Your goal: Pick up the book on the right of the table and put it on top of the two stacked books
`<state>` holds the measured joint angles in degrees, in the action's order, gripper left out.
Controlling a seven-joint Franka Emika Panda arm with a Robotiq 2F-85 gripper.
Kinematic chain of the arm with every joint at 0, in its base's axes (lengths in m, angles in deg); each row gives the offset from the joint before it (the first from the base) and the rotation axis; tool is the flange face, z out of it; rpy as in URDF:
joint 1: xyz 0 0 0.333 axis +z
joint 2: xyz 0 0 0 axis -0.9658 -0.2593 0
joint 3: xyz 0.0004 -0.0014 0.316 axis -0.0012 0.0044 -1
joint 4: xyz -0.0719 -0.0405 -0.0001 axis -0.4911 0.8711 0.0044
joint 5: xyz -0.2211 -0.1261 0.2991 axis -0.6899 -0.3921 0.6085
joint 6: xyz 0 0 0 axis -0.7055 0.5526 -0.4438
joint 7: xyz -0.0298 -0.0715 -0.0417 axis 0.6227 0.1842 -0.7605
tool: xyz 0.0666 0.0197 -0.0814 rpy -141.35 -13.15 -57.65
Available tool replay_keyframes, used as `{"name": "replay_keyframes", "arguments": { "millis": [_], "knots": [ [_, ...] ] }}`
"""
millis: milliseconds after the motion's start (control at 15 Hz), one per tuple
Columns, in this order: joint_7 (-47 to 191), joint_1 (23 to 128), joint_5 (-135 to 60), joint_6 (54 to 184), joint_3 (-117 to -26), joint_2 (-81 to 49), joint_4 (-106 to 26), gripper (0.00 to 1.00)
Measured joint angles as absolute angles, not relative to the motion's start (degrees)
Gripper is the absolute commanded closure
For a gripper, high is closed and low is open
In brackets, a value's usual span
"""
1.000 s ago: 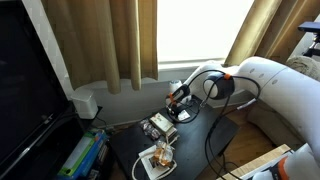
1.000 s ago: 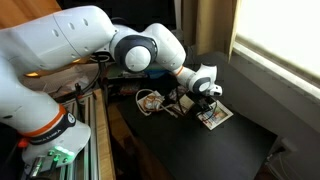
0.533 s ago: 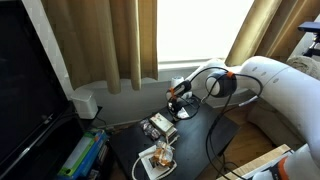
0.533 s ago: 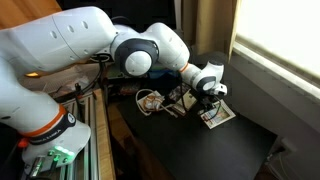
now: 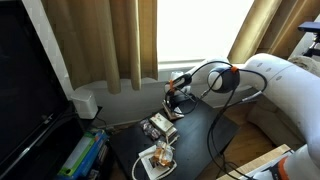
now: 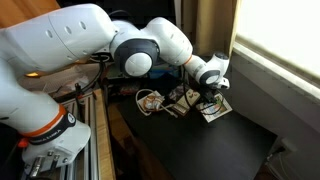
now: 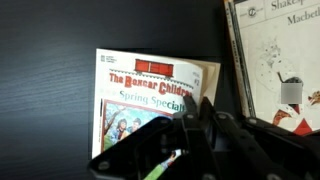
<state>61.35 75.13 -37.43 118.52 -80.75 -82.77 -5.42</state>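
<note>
The book hangs beside the stack, so I will raise my gripper, move toward the right in the wrist view over the Macbeth cover, lower the book and let go of it.
The book, white-bordered with a picture panel, fills the middle of the wrist view and hangs tilted, its page edge showing on the right. My gripper is shut on that right edge. In an exterior view the gripper holds the book just above the black table. The two stacked books lie right beside it, also seen in the wrist view and in an exterior view, where the gripper hovers behind them.
A white flat item with a brown-orange object lies past the stack, also near the table's front. Curtains and a window stand behind. A black cable trails over the table. A shelf with clutter stands beside it.
My gripper has risen and shifted along the table, and the book has moved with it, coming off the table top.
</note>
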Motion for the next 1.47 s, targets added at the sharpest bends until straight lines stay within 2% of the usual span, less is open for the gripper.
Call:
{"name": "replay_keyframes", "arguments": {
  "millis": [733, 1133, 1200, 1467],
  "knots": [
    [58.18, 73.48, -37.42, 111.11, -82.97, -72.6, -12.35, 0.97],
    [55.83, 73.78, -37.45, 110.23, -84.83, -71.2, -16.58, 0.97],
    [55.26, 74.08, -37.45, 110.23, -84.87, -71.25, -16.91, 0.9],
    [55.17, 74.54, -37.29, 110.23, -84.47, -71.31, -16.55, 0.9]
  ]
}}
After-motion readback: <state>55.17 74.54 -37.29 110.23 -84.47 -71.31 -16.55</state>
